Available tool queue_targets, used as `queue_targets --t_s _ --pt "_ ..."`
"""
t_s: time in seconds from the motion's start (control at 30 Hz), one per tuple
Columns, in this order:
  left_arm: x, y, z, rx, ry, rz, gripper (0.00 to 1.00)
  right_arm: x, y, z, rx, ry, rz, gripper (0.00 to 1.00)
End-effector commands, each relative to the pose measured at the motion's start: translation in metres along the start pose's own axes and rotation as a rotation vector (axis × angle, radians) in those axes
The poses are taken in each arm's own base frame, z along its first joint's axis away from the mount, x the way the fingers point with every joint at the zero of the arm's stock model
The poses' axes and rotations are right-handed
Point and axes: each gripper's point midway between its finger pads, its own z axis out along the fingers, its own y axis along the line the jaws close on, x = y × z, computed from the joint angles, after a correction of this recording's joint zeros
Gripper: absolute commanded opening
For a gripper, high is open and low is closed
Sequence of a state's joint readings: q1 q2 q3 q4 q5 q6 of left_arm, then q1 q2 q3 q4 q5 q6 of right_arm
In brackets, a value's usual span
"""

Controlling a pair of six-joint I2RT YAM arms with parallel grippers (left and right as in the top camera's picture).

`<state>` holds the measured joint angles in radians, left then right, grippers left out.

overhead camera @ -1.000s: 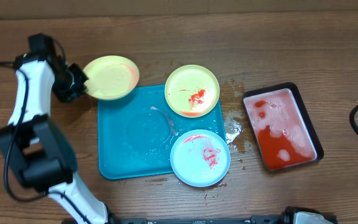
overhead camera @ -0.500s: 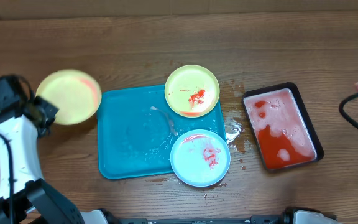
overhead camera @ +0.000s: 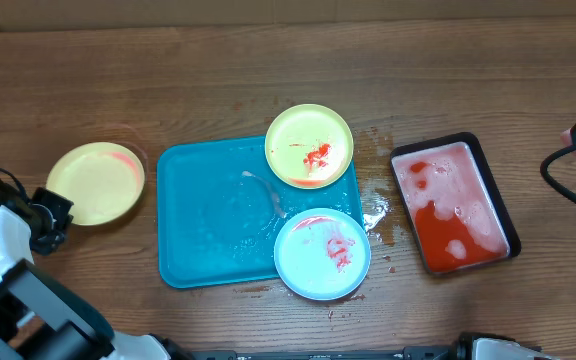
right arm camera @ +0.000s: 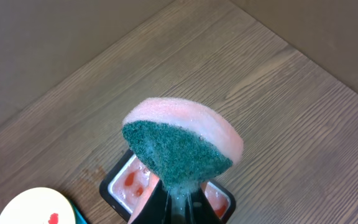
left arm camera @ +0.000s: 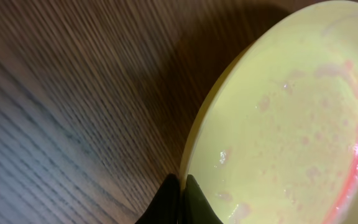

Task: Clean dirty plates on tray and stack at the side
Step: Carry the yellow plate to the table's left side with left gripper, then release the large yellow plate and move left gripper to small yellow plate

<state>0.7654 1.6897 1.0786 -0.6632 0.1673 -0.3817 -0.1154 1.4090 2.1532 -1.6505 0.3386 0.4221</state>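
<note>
Next, my left gripper lowers to set the yellow-green plate on the tabletop beside the turquoise tray and releases the plate's rim, since that spot lies below my gripper.
My left gripper (left arm camera: pixel 182 185) is shut on the rim of a yellow-green plate (left arm camera: pixel 291 118) with a faint red streak along its edge. From overhead that plate (overhead camera: pixel 95 183) sits left of the turquoise tray (overhead camera: pixel 203 235), with the left gripper (overhead camera: pixel 58 207) at its near-left rim. A second yellow-green plate (overhead camera: pixel 309 146) with a red smear lies on the tray's back right corner. A pale blue plate (overhead camera: pixel 322 253), also smeared red, overhangs the front right corner. My right gripper (right arm camera: pixel 180 198) is shut on a pink sponge (right arm camera: pixel 179 140), green side toward the camera, high above the table.
A black tray of red liquid (overhead camera: pixel 453 205) stands right of the turquoise tray and shows below the sponge in the right wrist view (right arm camera: pixel 124 182). Wet splashes (overhead camera: pixel 376 212) lie between the two trays. A black cable (overhead camera: pixel 568 190) loops at the right edge.
The left gripper has carried the yellow-green plate from the tray's back left corner out to the left and toward the front. The right arm has come into view at the right edge.
</note>
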Motion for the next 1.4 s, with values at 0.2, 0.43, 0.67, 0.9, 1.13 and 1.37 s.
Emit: queue_targets --t_s 0.2,0.43,0.67,0.9,1.13,1.37 --pt "-0.002 -0.005 0.018 0.008 0.042 0.033 0.11 -0.004 0.001 -0.007 -0.018 -0.023 0.0 0.04" --pt "-0.025 -0.025 -0.01 0.04 0.022 0.043 0.69 -0.005 0.001 -0.007 -0.021 -0.029 0.002 0.04" --pt "-0.038 -0.09 -0.065 0.101 -0.04 0.243 0.65 -0.006 0.002 -0.007 -0.024 -0.033 0.004 0.04" --pt "0.045 -0.198 -0.091 0.335 0.048 0.707 0.67 -0.006 0.002 -0.007 -0.024 -0.032 0.003 0.04" --pt "0.178 -0.253 -0.087 0.387 0.243 1.019 1.0 -0.005 0.009 -0.008 -0.062 -0.021 -0.021 0.04" --pt "0.277 -0.294 -0.082 0.466 0.281 1.282 0.62 -0.004 0.009 -0.008 -0.066 -0.018 -0.021 0.04"
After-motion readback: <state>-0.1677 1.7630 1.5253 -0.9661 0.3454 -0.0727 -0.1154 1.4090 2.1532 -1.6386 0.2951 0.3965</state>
